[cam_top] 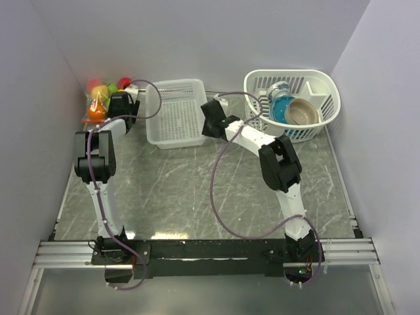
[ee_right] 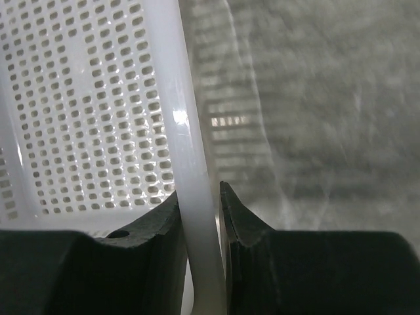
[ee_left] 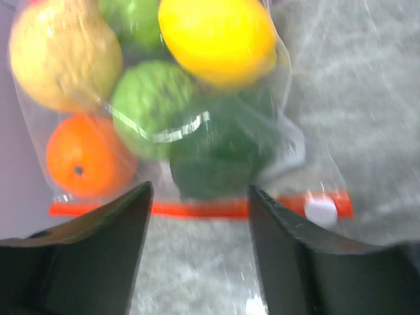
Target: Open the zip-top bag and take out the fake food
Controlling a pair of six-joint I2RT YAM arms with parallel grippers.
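Observation:
The basket is crowding the bag, so my right gripper needs to keep hold of the basket's rim next and pull it toward bare tabletop, back and to its right in the top view.
The zip-top bag lies in the far left corner against the wall, its orange-red zip strip closed with a white slider. Inside is the fake food: a yellow fruit, a peach one, a green one, an orange one and a dark green one. My left gripper is open and empty, its jaws standing just short of the zip strip. My right gripper is shut on the right rim of the white perforated basket.
The rectangular white basket stands at the back centre. A round white slotted basket at the back right holds a blue dish and a tan dish. Walls close in on the left, back and right.

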